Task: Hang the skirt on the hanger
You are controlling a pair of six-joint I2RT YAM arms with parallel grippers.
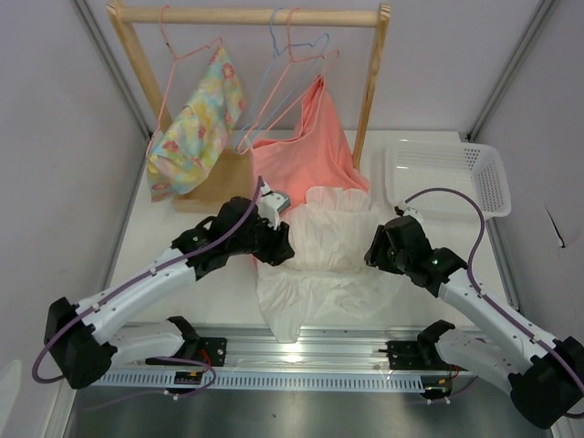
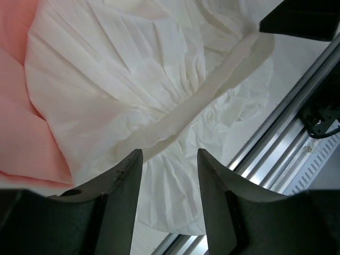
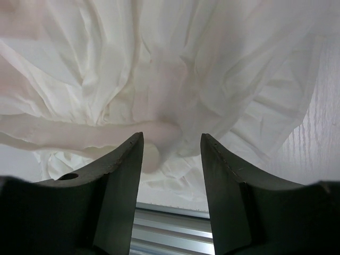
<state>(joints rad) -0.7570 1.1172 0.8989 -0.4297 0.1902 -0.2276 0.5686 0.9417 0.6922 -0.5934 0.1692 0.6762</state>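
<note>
I should lift my left gripper off the skirt next and move it outward to the blue hanger's neck below the bar, because that hanger is still hanging empty.
The white skirt lies crumpled on the table between my two arms, its waistband fold across the middle. My left gripper is open at the skirt's left edge, jaws apart over the white fabric in the left wrist view. My right gripper is open at the skirt's right edge, its jaws apart just above the folded fabric. The light blue wire hanger hangs on the wooden rack's rail, among pink hangers.
A salmon garment hangs from a pink hanger down onto the table behind the skirt. A floral yellow-green garment hangs at the rack's left. A white plastic basket stands at the right. A metal rail runs along the near edge.
</note>
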